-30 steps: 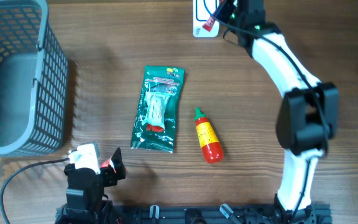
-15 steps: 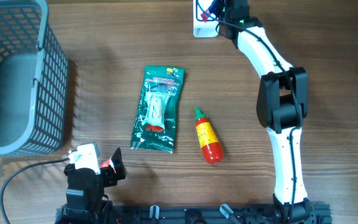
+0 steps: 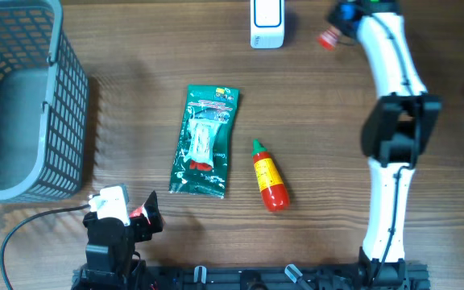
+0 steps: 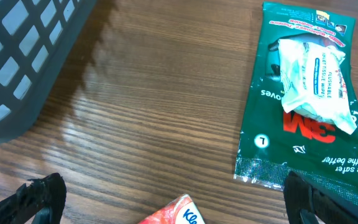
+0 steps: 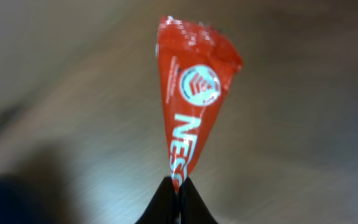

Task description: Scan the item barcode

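Next, my right gripper will go to the right in the overhead view and back, to release the red sachet beside the round white object.
A red sachet (image 5: 194,106) with white lettering hangs from my right gripper (image 5: 178,185), whose fingers are shut on its lower tip. In the overhead view the sachet (image 3: 327,39) and right gripper (image 3: 335,29) are at the far edge, to the right of the white scanner (image 3: 266,24) and apart from it. My left gripper (image 3: 139,216) rests at the near left edge, open. Its black fingertips (image 4: 39,199) stand wide apart in the left wrist view. The corner of a red and white pack (image 4: 174,214) shows between them, not gripped.
A green gloves packet (image 3: 205,141) lies mid-table, also in the left wrist view (image 4: 306,93). A small red sauce bottle (image 3: 269,176) lies to its right. A grey mesh basket (image 3: 22,97) fills the far left corner.
The right arm has swung to the right, carrying the red sachet from over the white scanner to a spot beside it. The left arm has not moved.
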Available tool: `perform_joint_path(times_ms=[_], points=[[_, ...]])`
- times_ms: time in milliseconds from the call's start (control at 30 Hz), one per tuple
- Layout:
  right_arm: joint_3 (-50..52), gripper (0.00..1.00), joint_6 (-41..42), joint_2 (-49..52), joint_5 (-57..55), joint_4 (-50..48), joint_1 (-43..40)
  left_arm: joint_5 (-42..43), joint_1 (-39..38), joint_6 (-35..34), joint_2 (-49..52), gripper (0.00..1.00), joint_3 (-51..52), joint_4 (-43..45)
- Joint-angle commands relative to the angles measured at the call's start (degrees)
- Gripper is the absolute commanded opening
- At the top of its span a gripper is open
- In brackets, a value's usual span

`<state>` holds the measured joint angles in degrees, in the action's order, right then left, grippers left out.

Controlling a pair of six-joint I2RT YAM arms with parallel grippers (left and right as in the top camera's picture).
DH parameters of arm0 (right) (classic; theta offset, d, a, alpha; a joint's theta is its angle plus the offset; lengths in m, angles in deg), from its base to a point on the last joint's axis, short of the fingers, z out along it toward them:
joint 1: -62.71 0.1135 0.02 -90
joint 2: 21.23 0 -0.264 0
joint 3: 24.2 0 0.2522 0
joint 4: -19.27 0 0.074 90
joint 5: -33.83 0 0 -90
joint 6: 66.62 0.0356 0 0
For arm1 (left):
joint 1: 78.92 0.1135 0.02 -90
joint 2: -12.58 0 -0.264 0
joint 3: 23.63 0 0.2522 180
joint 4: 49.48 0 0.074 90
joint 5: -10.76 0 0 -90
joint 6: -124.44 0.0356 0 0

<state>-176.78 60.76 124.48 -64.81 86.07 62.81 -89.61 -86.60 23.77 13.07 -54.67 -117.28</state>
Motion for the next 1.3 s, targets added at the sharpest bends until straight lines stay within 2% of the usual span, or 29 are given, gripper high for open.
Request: perform_joint_path(times_ms=[0,67,167,233,300,367,400,467,500,533,567,633,767,1000,1200,1267], points=[[1.2,0.04,-4.2,-0.7,-12.6,4.6,-7.6,0.5,0.4,-0.3,-0.1,1.0,0.2,0.0],[3.1,0.05,-10.1,-0.7,-18.0,4.9,-11.2,0.5,0.4,-0.3,-0.1,1.0,0.2,0.0],[5.5,0.05,-10.3,-0.7,-24.2,5.7,-15.6,0.5,0.4,-0.3,-0.1,1.0,0.2,0.0],[6.9,0.04,-10.8,-0.7,-23.5,4.3,-18.9,0.5,0.4,-0.3,-0.1,1.0,0.2,0.0],[6.9,0.09,-15.4,-0.7,-20.1,4.1,-21.4,0.5,0.4,-0.3,-0.1,1.0,0.2,0.0],[6.4,0.45,-17.9,-1.3,-17.4,5.0,-23.7,0.5,0.4,-0.3,-0.1,1.0,0.2,0.0],[5.9,0.56,-17.7,-1.9,-17.4,6.3,-24.6,0.5,0.4,-0.3,-0.1,1.0,0.2,0.0],[5.5,0.57,-17.6,-3.1,-17.4,7.3,-25.2,0.5,0.4,-0.3,-0.1,1.0,0.2,0.0],[5.4,0.63,-17.6,-4.3,-17.4,7.7,-25.3,0.5,0.4,-0.3,-0.1,1.0,0.2,0.1],[5.3,0.87,-16.6,-5.9,-17.4,8.2,-25.2,0.5,0.4,-0.3,-0.1,1.0,0.2,0.0],[5.3,1.0,-15.5,-6.9,-17.3,8.7,-25.0,0.5,0.4,-0.3,-0.1,1.0,0.2,0.0],[5.3,1.0,-12.2,-10.6,-14.4,10.6,-24.0,0.5,0.4,-0.3,-0.1,1.0,0.2,0.0],[5.3,1.0,-11.3,-17.7,-3.3,14.3,-20.5,0.5,0.4,-0.3,-0.1,1.0,0.2,0.0],[5.3,1.0,-5.8,-30.4,0.0,25.3,-11.3,0.5,0.4,-0.3,-0.1,1.0,0.2,0.0],[5.3,1.0,-6.0,-37.8,6.3,38.3,0.4,0.5,0.4,-0.3,-0.1,1.0,0.2,0.1],[6.3,1.0,-10.6,-38.4,7.8,39.1,5.1,0.5,0.4,-0.3,-0.1,1.0,0.2,0.0]])
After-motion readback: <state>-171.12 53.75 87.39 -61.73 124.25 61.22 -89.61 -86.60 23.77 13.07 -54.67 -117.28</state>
